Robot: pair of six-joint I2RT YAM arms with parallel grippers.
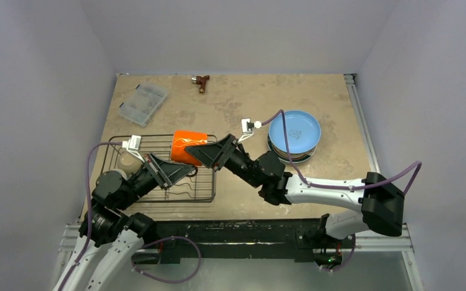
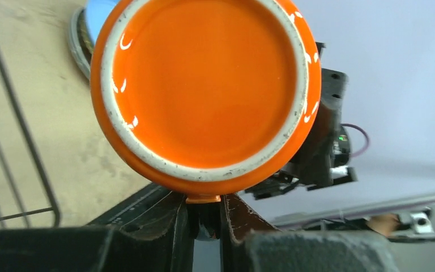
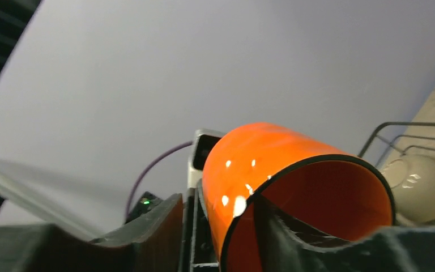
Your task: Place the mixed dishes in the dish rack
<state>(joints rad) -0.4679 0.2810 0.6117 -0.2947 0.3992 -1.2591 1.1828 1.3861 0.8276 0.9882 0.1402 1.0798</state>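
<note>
My left gripper is holding the mug. Next it should move the mug toward the white bowl, tilt it with its opening down and lower it onto the rack.
The orange mug [image 1: 187, 145] hangs on its side over the black wire dish rack [image 1: 201, 195]. My left gripper [image 1: 178, 168] is shut on the mug's handle. In the left wrist view the mug's base [image 2: 204, 85] fills the frame above the closed jaws [image 2: 204, 207]. My right gripper [image 1: 205, 151] is open and straddles the mug's rim [image 3: 317, 164]: one finger [image 3: 294, 232] is inside and one finger [image 3: 153, 226] stands outside, clear of the wall. A small white bowl [image 1: 128, 162] lies in the rack. The light blue plate [image 1: 294, 133] tops a stack of plates at the right. The blue mug is out of view.
A clear plastic compartment box [image 1: 141, 103] lies at the back left. A small brown tool [image 1: 201, 82] lies at the back edge. The rack's wires [image 2: 17, 130] show at the left of the left wrist view. The white bowl [image 3: 425, 192] sits just beyond the mug.
</note>
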